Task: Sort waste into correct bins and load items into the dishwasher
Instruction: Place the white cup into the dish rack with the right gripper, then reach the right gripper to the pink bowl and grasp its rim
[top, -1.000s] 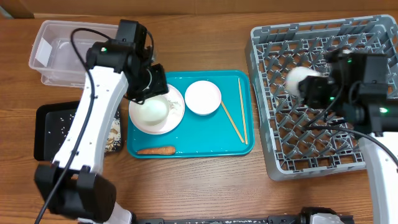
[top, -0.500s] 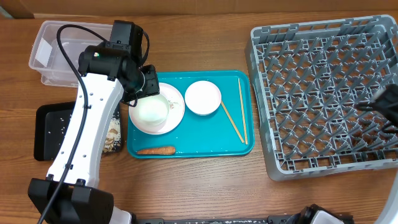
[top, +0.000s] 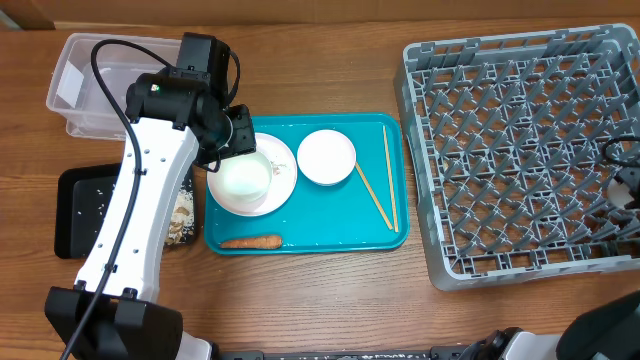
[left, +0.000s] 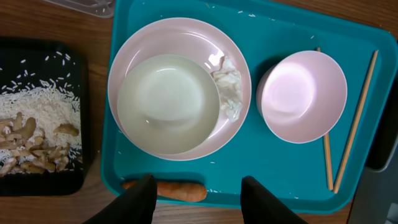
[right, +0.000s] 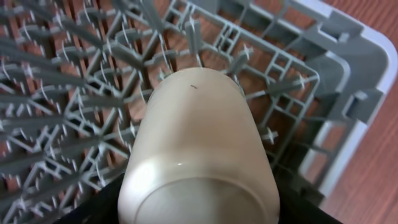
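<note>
The right gripper will next go down onto the pegs in the corner of the grey dish rack and let go of the white cup (right: 199, 137), because the cup still hangs above the pegs.
My left gripper (left: 200, 200) is open and empty above the back left part of the teal tray, by the plate. A white bowl (left: 168, 102) sits on the white plate (left: 186, 31) with crumpled white paper (left: 229, 93) beside it. A second white bowl (left: 301, 93) and the chopsticks (top: 388, 180) lie on the tray. My right gripper (right: 199, 208) is shut on a white cup (right: 199, 137) over a corner of the grey dish rack (top: 510, 150). The right arm is almost out of the overhead view.
The teal tray (top: 330, 225) lies mid-table. The black tray (top: 75, 215) at the left holds rice and nut scraps (left: 31, 124). The clear tub (top: 90, 90) stands at the back left. My left arm crosses over the black tray.
My right arm has moved with the cup from the middle of the rack to its right edge, nearly out of the overhead view. My left arm shifted slightly, then stayed still.
</note>
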